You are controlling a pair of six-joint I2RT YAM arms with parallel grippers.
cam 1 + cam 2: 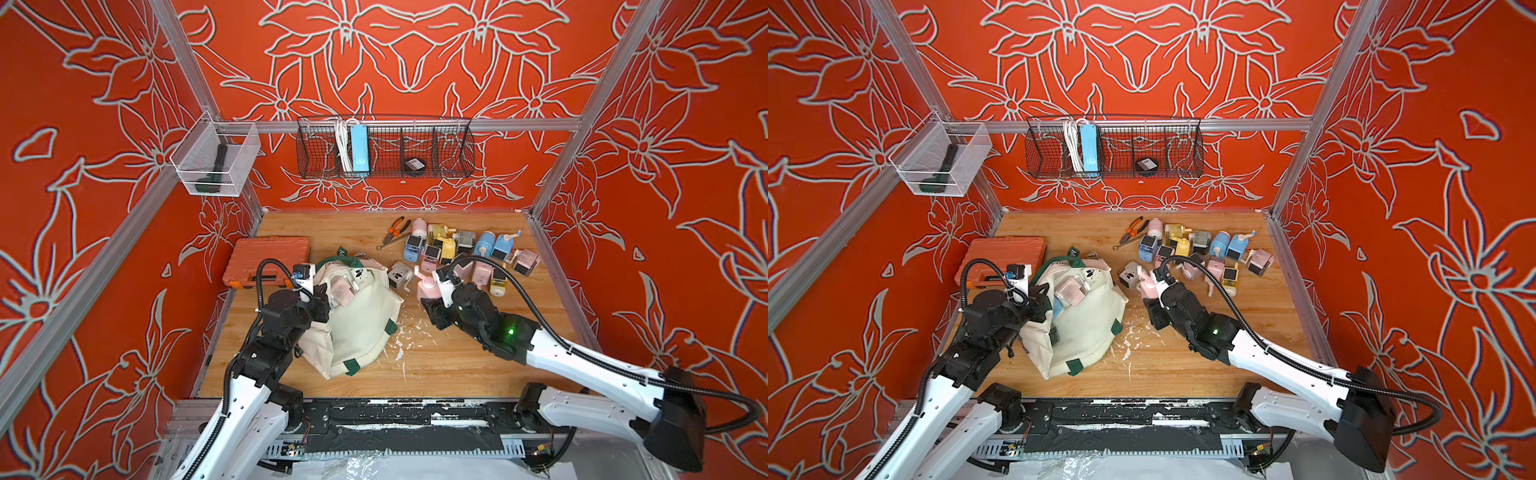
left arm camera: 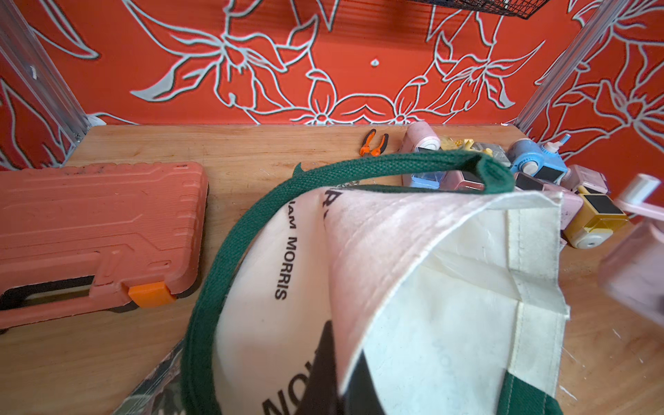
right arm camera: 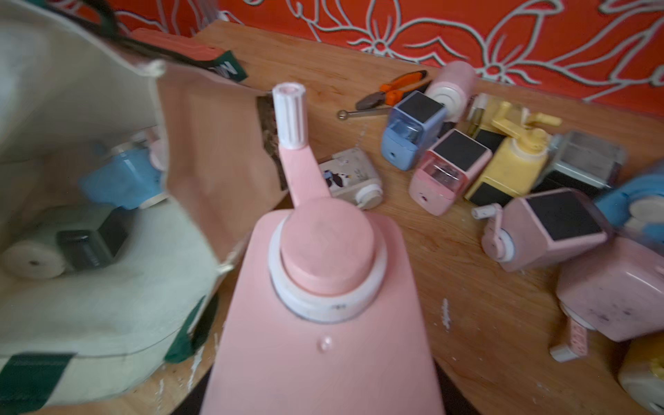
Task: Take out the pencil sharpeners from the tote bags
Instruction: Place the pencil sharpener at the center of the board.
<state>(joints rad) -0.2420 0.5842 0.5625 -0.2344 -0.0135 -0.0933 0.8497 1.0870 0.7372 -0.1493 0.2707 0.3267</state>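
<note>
My right gripper lowers the pink pencil sharpener next onto the bare wood below, beside the white sharpener and clear of the bag, and releases.
A cream tote bag with dark green straps lies slumped at the table's left middle, its mouth held up. My left gripper is shut on the bag's rim cloth. Inside the bag lie a pink sharpener, a blue one and a pale one with a dark front. Just right of the bag, my right gripper is shut on a pink pencil sharpener, crank up, above the wood. Several more sharpeners lie heaped at the back right.
An orange tool case lies left of the bag. Orange-handled pliers and a thin metal tool lie beside the heap. A wire basket and a mesh bin hang on the walls. White flecks dot the wood.
</note>
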